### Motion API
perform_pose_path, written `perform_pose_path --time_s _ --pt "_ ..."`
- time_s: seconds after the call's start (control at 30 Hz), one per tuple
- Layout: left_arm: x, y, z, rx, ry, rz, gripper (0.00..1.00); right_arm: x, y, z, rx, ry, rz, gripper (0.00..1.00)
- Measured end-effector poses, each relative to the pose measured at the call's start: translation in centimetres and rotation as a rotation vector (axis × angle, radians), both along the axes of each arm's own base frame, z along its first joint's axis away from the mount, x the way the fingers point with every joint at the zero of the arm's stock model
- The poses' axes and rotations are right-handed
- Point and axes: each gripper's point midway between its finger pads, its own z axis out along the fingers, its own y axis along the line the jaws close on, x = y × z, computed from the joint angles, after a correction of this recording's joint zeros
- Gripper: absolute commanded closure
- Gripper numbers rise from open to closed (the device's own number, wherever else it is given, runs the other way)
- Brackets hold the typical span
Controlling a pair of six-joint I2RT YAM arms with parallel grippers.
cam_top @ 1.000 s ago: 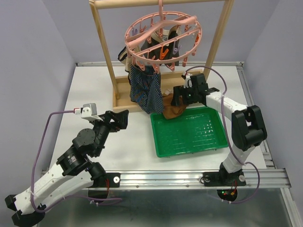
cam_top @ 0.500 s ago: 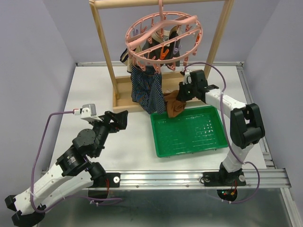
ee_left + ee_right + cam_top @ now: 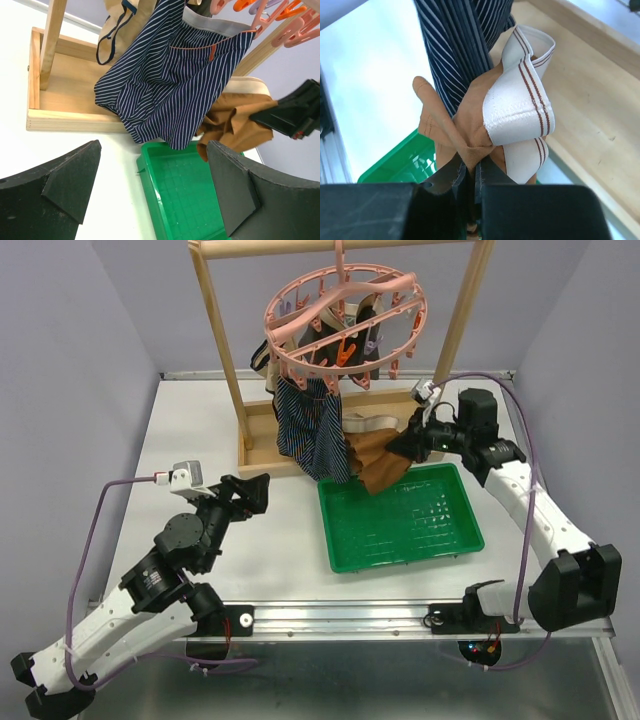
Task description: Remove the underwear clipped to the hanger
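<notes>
My right gripper draws the brown underwear back and down next and releases it in the green tray's empty bottom area, since that bottom lies below and back from the gripper.
The round pink hanger (image 3: 345,320) hangs from the wooden frame's top bar. Navy striped underwear (image 3: 305,435) (image 3: 175,80) (image 3: 460,45) still dangles from its clips, with dark and beige pieces (image 3: 268,358) behind. My right gripper (image 3: 408,445) (image 3: 472,167) is shut on brown underwear with a pale waistband (image 3: 375,455) (image 3: 470,125) (image 3: 235,122), held above the far edge of the green tray (image 3: 400,540), beside the navy piece. My left gripper (image 3: 258,488) (image 3: 155,187) stands open and empty high above the table, left of the tray.
The wooden frame's base (image 3: 262,445) (image 3: 55,107) stands behind the tray, its uprights (image 3: 222,340) on both sides of the hanger. The green tray (image 3: 175,200) (image 3: 395,167) holds nothing. Purple walls close in the table's sides.
My right gripper has shut on the brown underwear and lifted it up and to the right, off the tray's far edge. The left arm has not moved.
</notes>
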Motion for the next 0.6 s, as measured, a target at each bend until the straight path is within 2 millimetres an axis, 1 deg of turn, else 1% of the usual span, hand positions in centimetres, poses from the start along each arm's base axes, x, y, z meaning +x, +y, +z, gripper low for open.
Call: perform_pose_path --time_s 0.13,0.2,0.27,0.43,0.47,0.53,0.6 --pt "0.1 -0.1 0.0 0.001 0.0 0.002 0.01 -2.2 -0.3 -0.4 0.0 -0.009 0.044 0.99" --pt "0.2 -0.2 0.1 -0.002 -0.003 0.004 0.01 -3.2 -0.4 -0.1 0.001 -0.026 0.066 0.99" --pt "0.3 -0.3 0.0 0.0 -0.001 0.005 0.01 -4.1 -0.5 0.5 0.003 -0.048 0.075 0.99" --pt "0.6 -0.6 -0.4 0.015 0.009 0.005 0.01 -7.0 -1.3 3.0 0.004 -0.174 0.087 0.99" --pt "0.6 -0.6 -0.4 0.017 0.01 0.005 0.01 -7.4 -1.5 3.2 0.002 -0.192 0.086 1.0" --pt "0.7 -0.7 -0.5 0.02 0.011 0.005 0.01 -8.4 -2.0 2.7 -0.016 -0.216 0.078 0.99" --pt "0.7 -0.7 -0.5 0.022 0.012 0.005 0.01 -8.7 -2.6 1.7 -0.038 -0.207 0.062 0.99"
